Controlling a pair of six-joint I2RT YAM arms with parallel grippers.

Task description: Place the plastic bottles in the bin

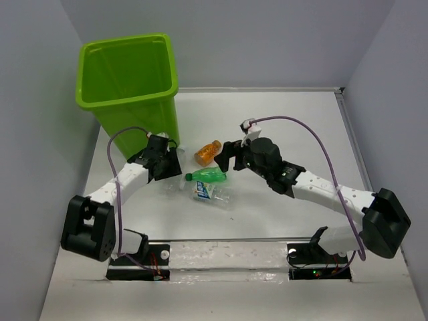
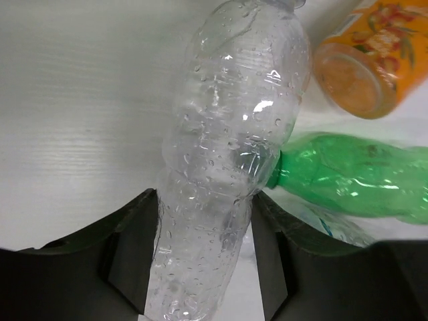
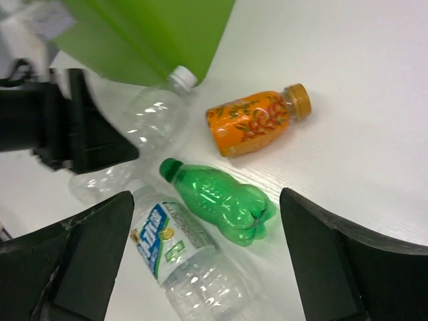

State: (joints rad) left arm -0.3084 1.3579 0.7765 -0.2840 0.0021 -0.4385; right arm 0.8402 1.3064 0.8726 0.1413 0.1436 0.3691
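Observation:
The left gripper needs to rise past the bin's blocking side and move outward to let go of the unlabelled clear bottle, because the bin's open top (image 1: pixel 127 70) is above and outward.
The lime-green bin (image 1: pixel 127 80) stands at the back left. My left gripper (image 1: pixel 164 164) sits just in front of it, and its fingers (image 2: pixel 130 247) press both sides of a clear unlabelled bottle (image 2: pixel 227 147) with a white cap (image 3: pixel 182 77) that lies low over the table. An orange bottle (image 1: pixel 208 152), a green bottle (image 1: pixel 207 176) and a clear bottle with a blue label (image 1: pixel 210 194) lie together mid-table. My right gripper (image 1: pixel 231 157) is open and empty, hovering just right of the orange bottle (image 3: pixel 221 200). The orange bottle (image 3: pixel 257 120) lies beyond the green bottle and the blue-labelled bottle.
The bin's wall (image 3: pixel 147 33) is right behind the clear bottle's cap. Grey walls enclose the white table (image 1: pixel 287 127) on the left, back and right. The two grippers are close together, with the bottles between them.

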